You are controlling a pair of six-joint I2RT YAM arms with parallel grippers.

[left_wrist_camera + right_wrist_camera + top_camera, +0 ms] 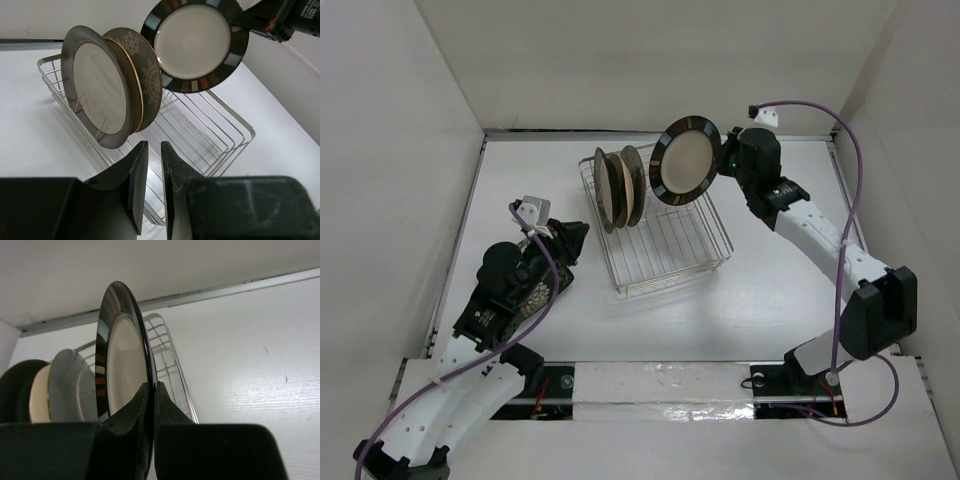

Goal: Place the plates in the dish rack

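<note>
My right gripper swings over bare wires of the rack beside the grey patterned plate next, turns, lowers and releases, as those wires lie below it, left in the top view.
The silver wire dish rack (pixel 670 245) stands mid-table. Four plates stand upright at its far left end: a dark-rimmed one with a cream centre (pixel 97 92), a dark one, a tan one (pixel 134 87) and a grey patterned one (pixel 150 75). My right gripper (pixel 723 160) is shut on the rim of another dark-rimmed, cream-centred plate (pixel 685 160), holding it upright above the rack's far end. In the right wrist view the fingers (pixel 152 385) pinch that plate (pixel 125 355) edge-on. My left gripper (pixel 154 145) hovers left of the rack, jaws slightly apart with nothing between. A black patterned plate (pixel 534 298) lies mostly hidden under the left arm.
White walls close in the table on the left, back and right. The rack's near half (pixel 210 135) holds only bare wires. A purple cable (pixel 850 150) loops above the right arm.
</note>
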